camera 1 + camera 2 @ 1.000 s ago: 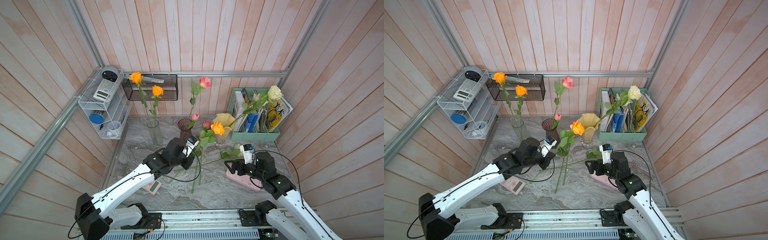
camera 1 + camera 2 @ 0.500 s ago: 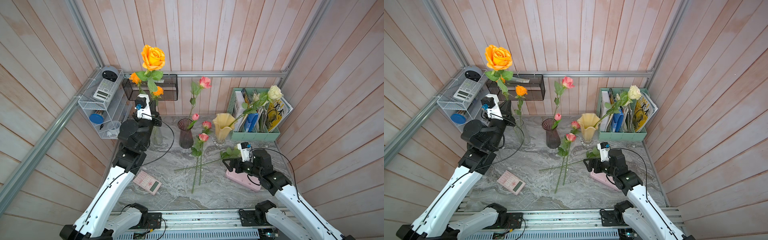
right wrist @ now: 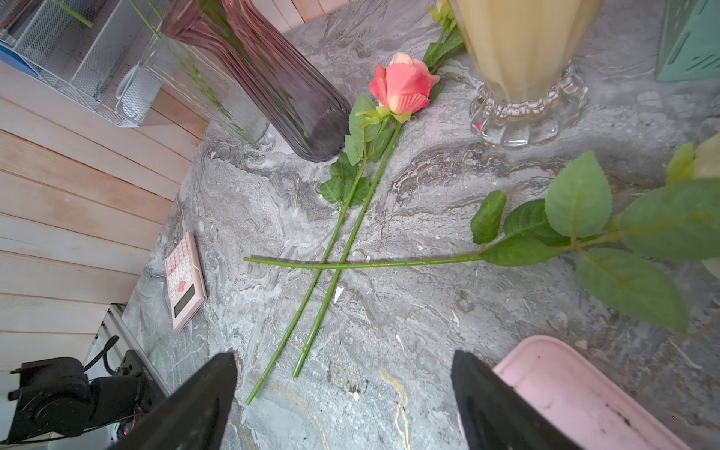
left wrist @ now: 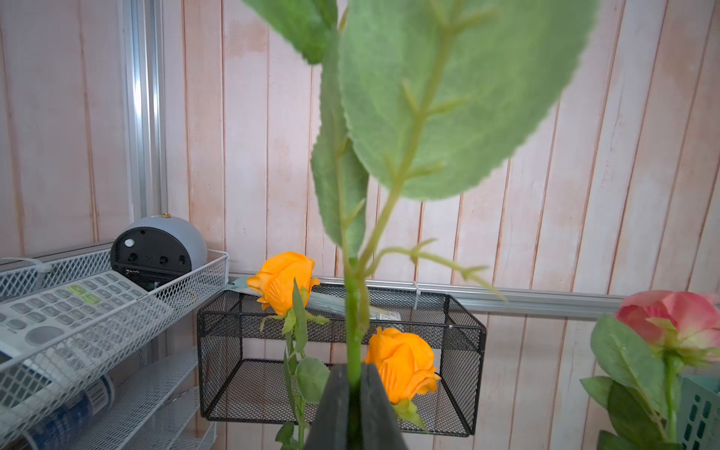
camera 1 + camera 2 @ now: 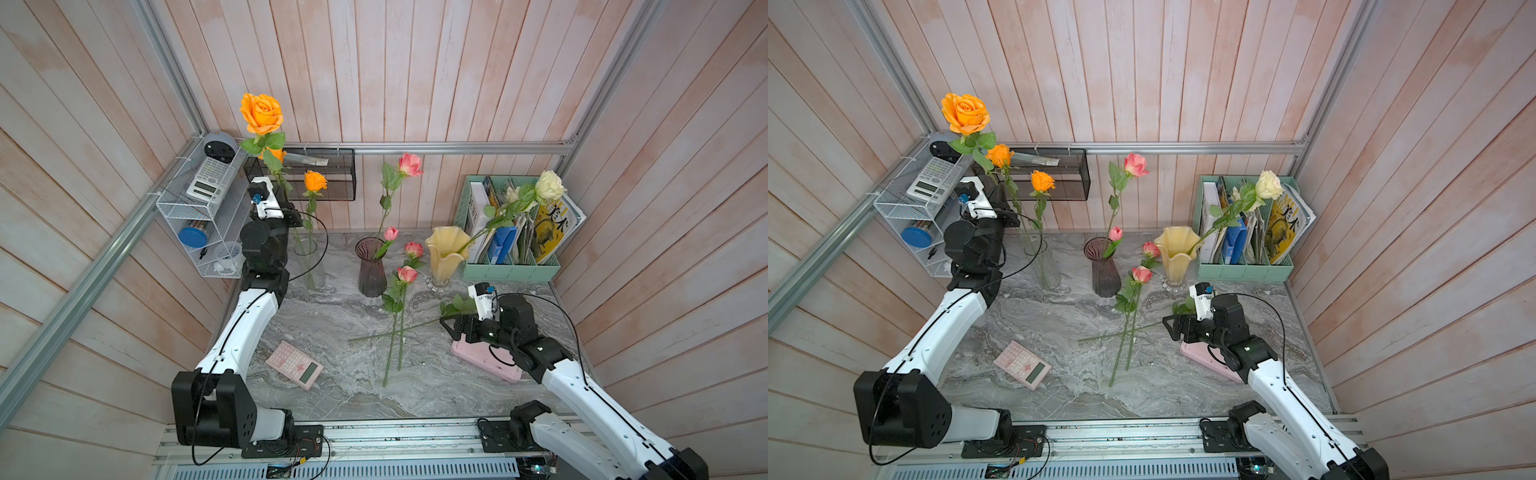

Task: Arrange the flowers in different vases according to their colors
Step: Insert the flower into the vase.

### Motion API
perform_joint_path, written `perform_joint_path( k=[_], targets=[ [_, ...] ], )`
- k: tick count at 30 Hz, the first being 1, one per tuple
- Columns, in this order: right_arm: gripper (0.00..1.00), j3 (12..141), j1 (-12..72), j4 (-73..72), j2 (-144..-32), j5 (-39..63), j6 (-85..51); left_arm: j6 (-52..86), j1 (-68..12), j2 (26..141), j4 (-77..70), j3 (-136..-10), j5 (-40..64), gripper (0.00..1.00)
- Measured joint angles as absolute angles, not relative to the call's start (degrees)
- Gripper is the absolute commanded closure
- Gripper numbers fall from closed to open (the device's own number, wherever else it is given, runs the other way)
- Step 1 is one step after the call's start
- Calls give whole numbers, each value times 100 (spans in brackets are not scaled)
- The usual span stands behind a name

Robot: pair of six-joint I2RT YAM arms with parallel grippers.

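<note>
My left gripper is above the clear glass vase's opening (image 5: 1037, 237), so it will lower to sink the large orange rose's green stem into that opening and release it.
My left gripper (image 4: 353, 383) is shut on the green stem of a large orange rose (image 5: 261, 113), held upright and high above the clear glass vase (image 5: 309, 262) at the back left. That vase holds two smaller orange roses (image 4: 401, 364). The purple vase (image 5: 371, 266) holds a tall pink rose (image 5: 410, 164) and a small pink rosebud (image 5: 390, 233). A cream rose (image 5: 549, 187) leans out of the yellow vase (image 5: 446, 253). Two pink roses (image 5: 407, 274) lie on the table, with a third leafy stem (image 3: 389, 265) crossing theirs. My right gripper (image 3: 343, 374) hangs open just above the marble near that stem.
A pink calculator (image 5: 294, 370) lies front left. A pink flat case (image 5: 486, 359) sits under my right arm. The mint file holder (image 5: 511, 232) stands back right, the black mesh basket (image 5: 328, 174) on the back wall, and a white wire shelf (image 5: 199, 216) on the left wall.
My left arm carried the orange rose from the table's middle up to the back left, above the clear vase. The right gripper stayed open and nearly still.
</note>
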State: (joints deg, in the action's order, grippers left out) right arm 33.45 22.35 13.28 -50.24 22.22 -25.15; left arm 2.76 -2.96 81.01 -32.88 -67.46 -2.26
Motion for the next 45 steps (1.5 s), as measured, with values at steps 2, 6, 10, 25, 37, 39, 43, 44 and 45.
perform_joint_path(
  k=[2,6,10,25,37,39,43,44,45],
  targets=[
    [8,3321,2235,1238,-5074,2248,-2578,403,-242,8287,-3540,-6724,-117,100],
    [8,3271,2235,1146,-5157,2263,-2665,587,-187,8545,-3990,-6534,32,100],
    [9,3271,2235,1111,-5216,2279,-2836,681,-180,8761,-4357,-6191,121,100],
    [11,3546,2355,1457,-5596,2268,-3489,934,-180,9107,-4936,-5057,375,53],
    [13,4370,2851,1815,-6573,1715,-3400,825,-491,7686,-3922,-4762,440,43],
    [13,4375,2851,1872,-6630,1614,-3389,563,-836,7220,-3404,-4770,399,43],
    [13,4375,2742,2102,-6593,1446,-3363,-82,-1933,6342,-2088,-4932,508,42],
    [13,4375,2657,2161,-6558,1415,-3358,-231,-2224,6202,-1763,-5006,593,41],
    [13,4375,2571,2206,-6512,1387,-3358,-353,-2482,6117,-1487,-5083,672,41]
  ],
)
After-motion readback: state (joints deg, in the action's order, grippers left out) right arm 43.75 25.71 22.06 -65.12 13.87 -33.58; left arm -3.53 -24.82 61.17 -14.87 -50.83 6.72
